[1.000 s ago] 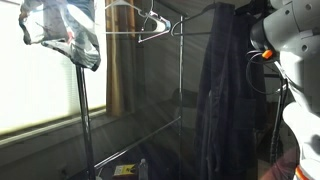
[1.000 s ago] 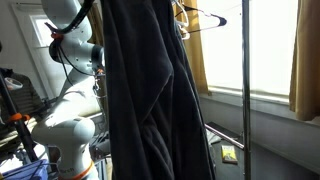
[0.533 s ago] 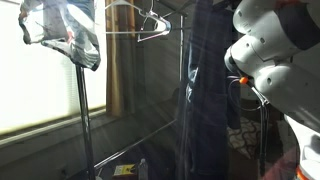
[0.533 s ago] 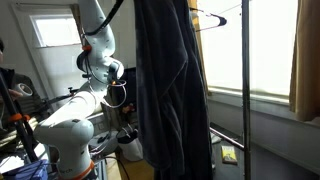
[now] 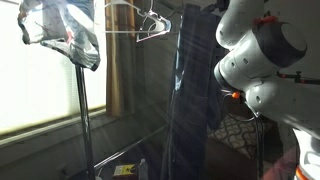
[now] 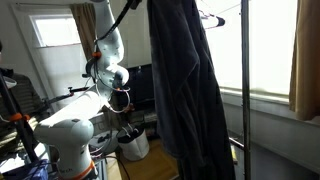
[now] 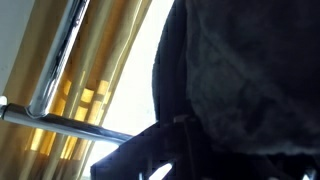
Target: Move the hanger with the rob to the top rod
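The top rod lies outward of my gripper, beside the robe, so my gripper will move the robe's hanger outward onto it and let go.
The rob (image 5: pixel 191 95) is a long dark garment hanging almost to the floor, seen in both exterior views (image 6: pixel 188 90). Its hanger is hidden under the fabric at the top edge of those views. In an exterior view the top rod (image 5: pixel 128 32) runs level to the left of the rob. My white arm (image 5: pixel 258 50) reaches up beside the rob's top. In the wrist view my gripper (image 7: pixel 172 142) is a dark shape pressed against the rob's fabric (image 7: pixel 250 70), shut at the hanger's place.
Bare white plastic hangers (image 5: pixel 150 20) hang on the top rod. A rack pole (image 5: pixel 82 120) carries a white patterned garment (image 5: pixel 60 30). Another upright pole (image 6: pixel 243 95) and a hanger (image 6: pixel 215 17) stand by the bright window. The wrist view shows yellow curtain (image 7: pixel 90 70) and metal bars (image 7: pixel 60 122).
The arm has swung the rob sideways toward the rack's bare hangers and window over the last second. The gripper stays shut.
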`<state>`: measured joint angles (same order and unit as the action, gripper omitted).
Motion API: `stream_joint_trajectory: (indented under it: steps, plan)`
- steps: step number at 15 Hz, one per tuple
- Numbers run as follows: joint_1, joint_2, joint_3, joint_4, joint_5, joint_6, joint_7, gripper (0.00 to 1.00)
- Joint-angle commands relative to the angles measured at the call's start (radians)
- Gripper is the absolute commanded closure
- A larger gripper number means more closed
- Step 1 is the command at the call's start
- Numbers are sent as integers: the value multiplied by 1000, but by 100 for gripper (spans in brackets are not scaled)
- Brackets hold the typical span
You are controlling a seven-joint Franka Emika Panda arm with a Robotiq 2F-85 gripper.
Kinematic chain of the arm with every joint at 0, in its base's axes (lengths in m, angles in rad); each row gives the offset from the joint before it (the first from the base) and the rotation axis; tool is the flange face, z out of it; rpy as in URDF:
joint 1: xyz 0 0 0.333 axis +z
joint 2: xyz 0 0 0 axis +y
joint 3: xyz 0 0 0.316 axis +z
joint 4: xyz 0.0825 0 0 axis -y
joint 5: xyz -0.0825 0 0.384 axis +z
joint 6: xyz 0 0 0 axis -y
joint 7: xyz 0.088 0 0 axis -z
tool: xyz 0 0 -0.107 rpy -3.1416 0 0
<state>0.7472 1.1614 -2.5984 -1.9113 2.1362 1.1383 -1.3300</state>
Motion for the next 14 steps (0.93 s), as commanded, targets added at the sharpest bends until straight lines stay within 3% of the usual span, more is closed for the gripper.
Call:
stream_joint_trajectory:
  steps: [1,10,14]
  plan:
    - [-44,42,-2,16,11,38,83,98]
    - [-136,31,-14,220,3,98,356,98]
    - [-147,22,-3,290,-28,153,390,98]
